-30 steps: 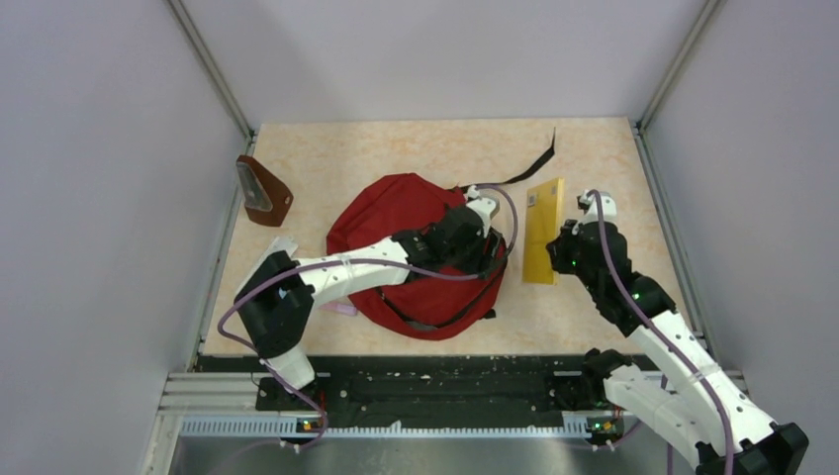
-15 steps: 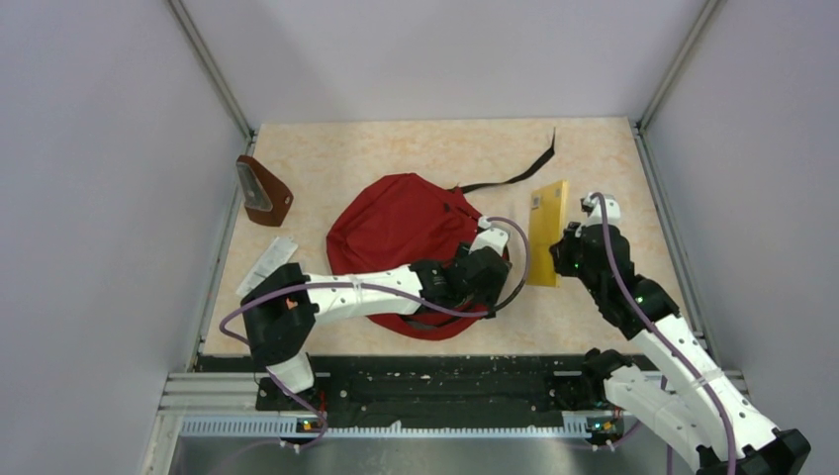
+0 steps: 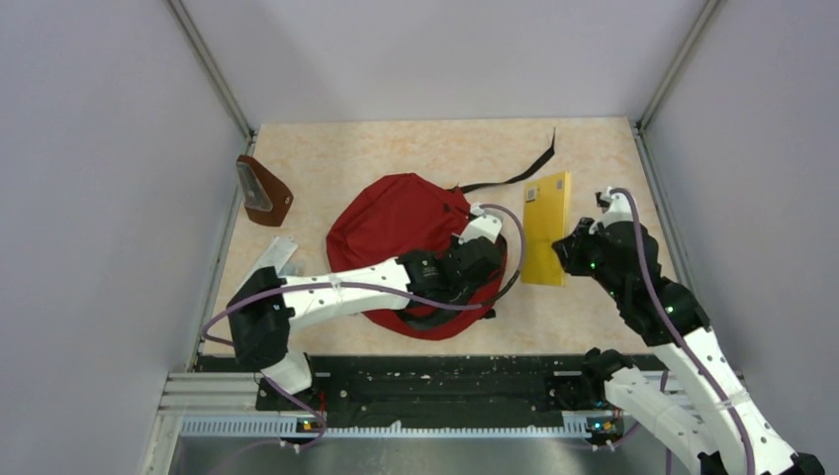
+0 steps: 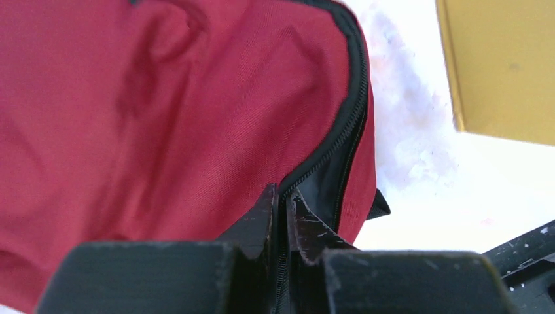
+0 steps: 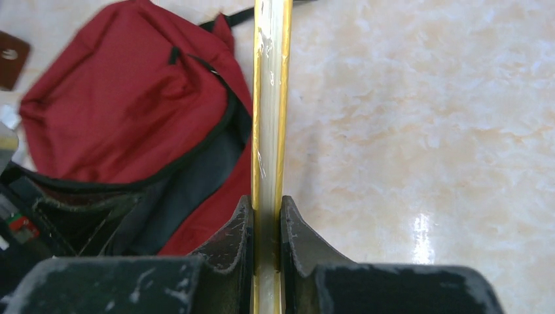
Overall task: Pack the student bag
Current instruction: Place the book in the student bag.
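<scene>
The robot's left gripper will next pull the black zipper edge up and outward over the bag's red top [image 3: 433,219] to make the bag's opening wider for the yellow book [image 3: 546,223], then let go of the zipper edge.
The student bag [image 3: 396,223], dark red with black zippers, lies in the middle of the table with its opening toward the right. My left gripper [image 3: 473,275] is at the bag's right edge. In the left wrist view the left gripper [image 4: 280,191] is shut on the black zipper edge [image 4: 347,124] of the bag [image 4: 163,118]. A yellow book [image 3: 546,223] stands on edge just right of the bag. My right gripper [image 3: 562,245] holds it. In the right wrist view the right gripper [image 5: 267,201] is shut on the book [image 5: 269,98], with the bag [image 5: 131,98] to its left.
A small brown pouch [image 3: 262,190] stands by the left wall. A black strap [image 3: 519,173] trails from the bag toward the back right. Pale flat items [image 3: 277,255] lie near the left arm. A black rail [image 3: 445,381] runs along the near edge.
My left gripper has moved to the bag's right edge and shut on the zipper edge. My right gripper has risen slightly with the book.
</scene>
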{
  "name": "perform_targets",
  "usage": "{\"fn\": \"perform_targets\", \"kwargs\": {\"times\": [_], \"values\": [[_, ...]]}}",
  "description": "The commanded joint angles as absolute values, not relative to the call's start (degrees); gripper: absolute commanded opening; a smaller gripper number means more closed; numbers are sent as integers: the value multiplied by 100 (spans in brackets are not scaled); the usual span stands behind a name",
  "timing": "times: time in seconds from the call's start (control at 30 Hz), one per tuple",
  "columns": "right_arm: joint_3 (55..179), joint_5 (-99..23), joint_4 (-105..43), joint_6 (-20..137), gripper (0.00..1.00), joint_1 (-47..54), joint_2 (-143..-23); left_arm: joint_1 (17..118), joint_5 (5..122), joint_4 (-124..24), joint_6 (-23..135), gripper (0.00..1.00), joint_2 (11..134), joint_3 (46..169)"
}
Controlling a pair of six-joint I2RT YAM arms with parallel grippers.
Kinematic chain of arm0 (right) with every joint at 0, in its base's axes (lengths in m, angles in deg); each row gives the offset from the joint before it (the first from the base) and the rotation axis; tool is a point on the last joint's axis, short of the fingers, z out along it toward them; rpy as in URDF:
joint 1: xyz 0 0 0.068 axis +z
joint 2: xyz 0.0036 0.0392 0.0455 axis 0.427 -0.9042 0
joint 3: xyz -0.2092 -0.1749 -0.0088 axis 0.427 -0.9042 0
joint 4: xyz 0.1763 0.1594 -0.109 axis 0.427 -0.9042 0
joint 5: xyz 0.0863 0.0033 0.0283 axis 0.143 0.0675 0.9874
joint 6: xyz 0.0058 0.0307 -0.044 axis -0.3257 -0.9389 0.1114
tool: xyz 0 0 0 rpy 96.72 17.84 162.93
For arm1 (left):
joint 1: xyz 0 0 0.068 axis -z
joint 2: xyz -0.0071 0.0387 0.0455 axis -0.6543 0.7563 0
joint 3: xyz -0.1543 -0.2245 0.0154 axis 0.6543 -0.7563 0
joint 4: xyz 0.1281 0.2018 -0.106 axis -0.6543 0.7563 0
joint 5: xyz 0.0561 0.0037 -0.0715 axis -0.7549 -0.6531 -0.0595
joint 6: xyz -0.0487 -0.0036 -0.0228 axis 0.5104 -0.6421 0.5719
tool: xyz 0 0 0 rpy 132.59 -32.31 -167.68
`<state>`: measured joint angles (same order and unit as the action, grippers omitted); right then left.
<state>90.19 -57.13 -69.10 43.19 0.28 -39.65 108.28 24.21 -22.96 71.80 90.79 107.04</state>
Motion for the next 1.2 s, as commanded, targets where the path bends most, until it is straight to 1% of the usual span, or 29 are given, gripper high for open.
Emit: {"fn": "perform_targets", "kwargs": {"times": [0.0, 0.13, 0.23, 0.33, 0.47, 0.57, 0.8, 0.97, 1.1, 1.17], "values": [[9579, -4952, -6788, 4007, 0, -40, -3560, 10812, 1840, -2065, 6631, 0, 8367, 11337], [9251, -3824, -6577, 3385, 0, -39, -3506, 10580, 2228, -1627, 6244, 0, 8165, 11875], [8606, -3001, -5995, 2700, 0, -40, -3402, 10297, 2553, -1423, 6030, 0, 8066, 12156], [7980, -2525, -5481, 2002, 0, -40, -3225, 10085, 2682, -1322, 5895, 0, 7965, 12357], [7630, -2537, -5656, 1657, 0, -39, -2874, 9813, 2801, -1329, 5875, 0, 7778, 12453], [7504, -2569, -5761, 1567, 0, -39, -2706, 9693, 3111, -1517, 5870, 0, 7634, 12355], [7172, -2323, -4990, 1100, 0, -39, -2890, 9599, 3612, -1730, 5915, 0, 7451, 12203], [6793, -2348, -3663, 500, 0, -32, -3239, 9532, 4269, -1919, 5914, 0, 7293, 12063], [6614, -2374, -2139, 31, 0, -32, -3869, 9493, 4789, -1911, 5799, 0, 7206, 11986], [6717, -2372, -1657, 18, 0, 8, -4282, 9459, 4998, -1887, 5736, 0, 7175, 11934]]}}
